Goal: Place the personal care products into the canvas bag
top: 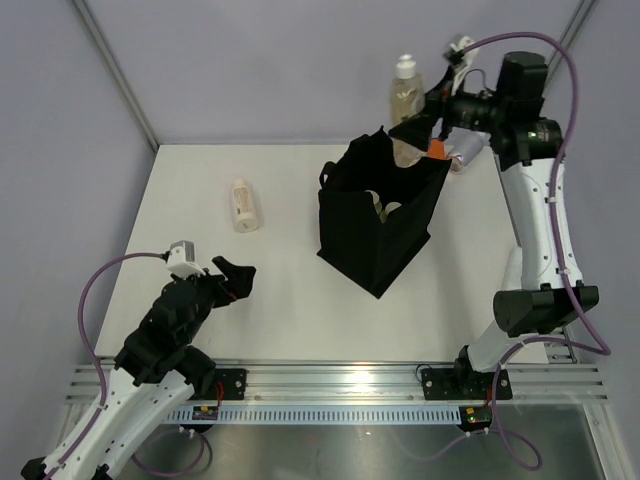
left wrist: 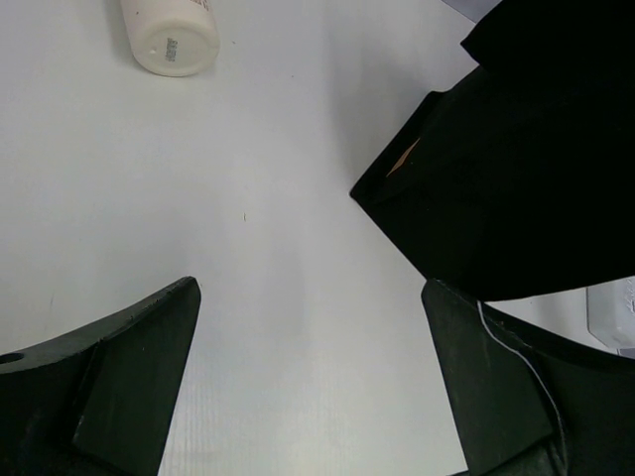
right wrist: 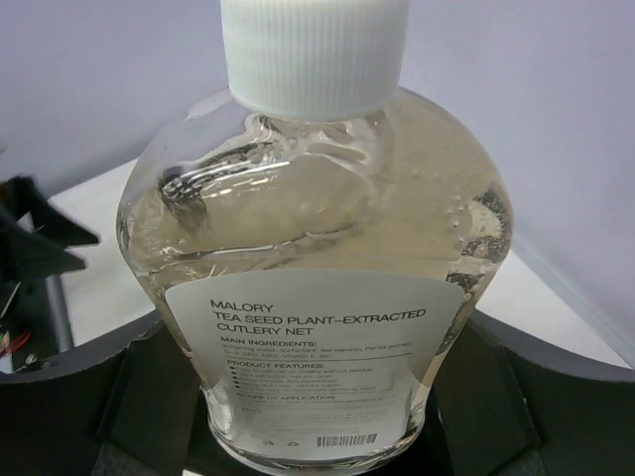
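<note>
The cream-white bottle lies outward with its bottom nearest, so next my left gripper needs to reach outward past its bottom and lower onto that bottle's body (top: 244, 208) to close.
My right gripper (top: 418, 125) is shut on a clear bottle (top: 405, 88) with a white ribbed cap and pale liquid, and holds it upright above the far rim of the black canvas bag (top: 385, 225). The right wrist view shows the bottle (right wrist: 316, 248) between the fingers (right wrist: 129, 397), close up. Pale products (top: 386, 206) show inside the open bag. A cream-white bottle (top: 243, 205) lies on the table left of the bag; its base shows in the left wrist view (left wrist: 171, 38). My left gripper (top: 236, 280) is open and empty, low over the table, pointing toward the bag (left wrist: 526, 169).
A small pale item with an orange part (top: 455, 150) sits behind the bag's right corner, partly hidden by my right arm. Grey walls close in the white table (top: 280, 310) at the back and sides. A metal rail (top: 340, 385) runs along the near edge.
</note>
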Available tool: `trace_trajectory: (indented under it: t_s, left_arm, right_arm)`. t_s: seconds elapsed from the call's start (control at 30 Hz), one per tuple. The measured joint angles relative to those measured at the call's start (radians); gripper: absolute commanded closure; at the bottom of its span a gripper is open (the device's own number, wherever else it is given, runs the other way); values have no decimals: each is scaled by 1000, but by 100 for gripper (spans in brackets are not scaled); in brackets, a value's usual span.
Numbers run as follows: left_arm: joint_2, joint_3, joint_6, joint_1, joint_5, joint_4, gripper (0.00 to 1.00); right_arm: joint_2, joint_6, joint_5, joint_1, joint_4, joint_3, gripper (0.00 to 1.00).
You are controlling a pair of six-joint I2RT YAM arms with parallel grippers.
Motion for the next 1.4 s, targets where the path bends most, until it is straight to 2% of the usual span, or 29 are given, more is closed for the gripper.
trace_trajectory:
  t_s: [0.1,0.17,0.27,0.37,0.5,0.53,0.6,0.63,0.7,0.83,0.87,1.0,1.07,1.23,1.37,1.4]
  left_arm:
    - [-1,0,-7,0,0,-6,1]
    - [-4,0,-17,0,0,-16,1]
    - [-22,0,-33,0,-1,-37,1]
    - [-39,0,-45,0,-4,-51,1]
    - [-56,0,-58,0,-7,-59,1]
    - [-58,0,-61,0,-8,-60,1]
    - [-59,0,-66,0,-9,-60,1]
    - [-59,0,-69,0,-10,-60,1]
    - [-58,0,-74,0,-15,-60,1]
    - [-14,0,-83,0,-46,-52,1]
    - [20,0,-82,0,-54,-48,1]
    - [240,42,-68,13,-75,-34,1]
    - [364,93,-52,53,-69,-27,1]
    - [626,218,-9,262,12,47,1]
    - [798,310,41,369,80,87,4]
    - [889,371,63,391,103,95,6]
  right_arm:
    - [-10,-66,41,153,-24,-75,100]
    - [-6,-109,76,201,-45,-125,100]
    - [6,-163,135,225,-71,-201,100]
    - [9,-204,183,224,-76,-266,95]
    - [9,-267,222,225,-84,-336,73]
    - [9,-284,229,226,-87,-352,61]
    - [8,-307,240,228,-89,-385,50]
    - [7,-319,246,229,-89,-404,37]
    - [5,-336,261,232,-89,-448,29]
    - [4,-350,305,233,-104,-505,3]
    - [4,-352,314,232,-114,-508,1]
    - [-10,-360,324,232,-125,-481,0]
    - [-19,-360,325,233,-131,-438,1]
    - [-31,-367,324,233,-183,-298,1]
    - [-33,-372,302,224,-239,-195,0]
    - [-34,-374,283,216,-258,-176,0]
